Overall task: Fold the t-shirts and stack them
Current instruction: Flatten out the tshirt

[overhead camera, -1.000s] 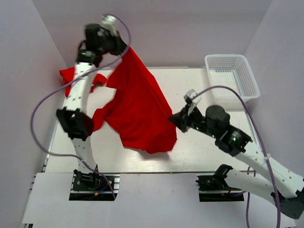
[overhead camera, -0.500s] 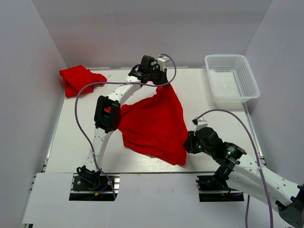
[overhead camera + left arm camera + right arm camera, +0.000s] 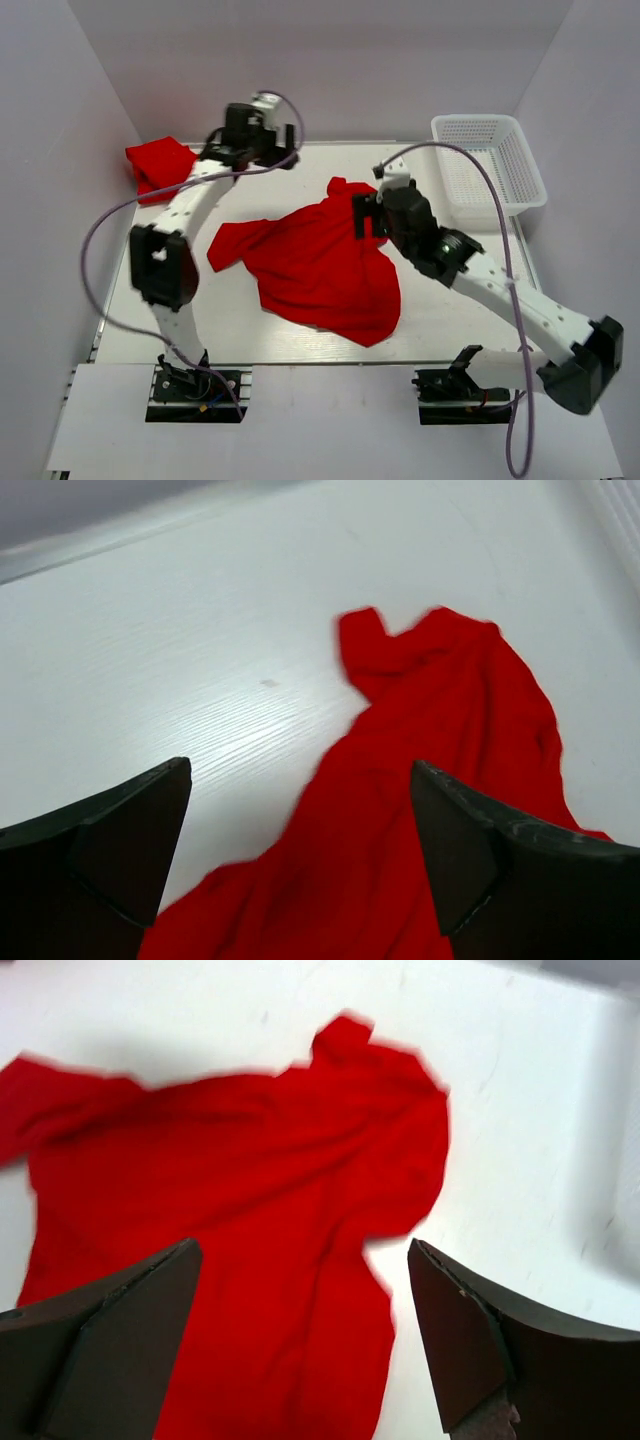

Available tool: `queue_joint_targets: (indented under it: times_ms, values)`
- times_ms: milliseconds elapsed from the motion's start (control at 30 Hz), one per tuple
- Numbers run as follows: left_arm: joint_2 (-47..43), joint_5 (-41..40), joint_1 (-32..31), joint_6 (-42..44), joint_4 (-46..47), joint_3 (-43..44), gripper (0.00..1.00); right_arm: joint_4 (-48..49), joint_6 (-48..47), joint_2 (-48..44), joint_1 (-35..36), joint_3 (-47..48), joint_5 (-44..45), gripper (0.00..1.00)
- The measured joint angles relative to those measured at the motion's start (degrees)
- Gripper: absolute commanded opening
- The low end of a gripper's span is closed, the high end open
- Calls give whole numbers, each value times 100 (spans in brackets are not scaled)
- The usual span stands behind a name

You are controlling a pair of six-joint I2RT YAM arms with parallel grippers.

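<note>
The left gripper will come back and down onto that sleeve's near corner [image 3: 216, 266] and close, because one sleeve sticks out from the rumpled red t-shirt.
One red t-shirt [image 3: 320, 268] lies rumpled and spread out on the middle of the white table [image 3: 440, 320], a sleeve pointing left. It fills the lower part of the left wrist view [image 3: 440, 780] and most of the right wrist view [image 3: 230, 1210]. A second red t-shirt [image 3: 160, 166] is bunched at the back left corner. My left gripper [image 3: 283, 152] [image 3: 300, 850] hovers open above the table's back, beyond the shirt's far edge, holding nothing. Over the shirt's right shoulder area, my right gripper [image 3: 362, 218] [image 3: 300, 1340] is open too, with nothing between its fingers.
A white mesh basket [image 3: 490, 172] stands at the back right corner. Grey walls close in the table on the left, back and right. Cables loop off both arms above the table.
Both grippers have opened and let go of the middle t-shirt, which dropped flat onto the table. The left arm came down at the back; the right arm swung toward the back over mid-table.
</note>
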Motion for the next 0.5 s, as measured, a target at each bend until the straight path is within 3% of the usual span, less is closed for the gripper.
queue_joint_targets:
  times_ms: [100,233,367,500]
  values:
    - [-1414,-457,544,-256,66,-1110,100,527,-413,767,-422,417,-87,89]
    - [-2957,-844,1226,-730,205,-2776,100,695,-605,2068,-1384,1266,-828,89]
    - [-3823,-931,1403,-1075,57,-4387,100,765,-785,3377,-2120,2218,-1464,89]
    - [-4417,-927,1471,-1578,-127,-5611,100,765,-879,3930,-2411,2444,-2039,88]
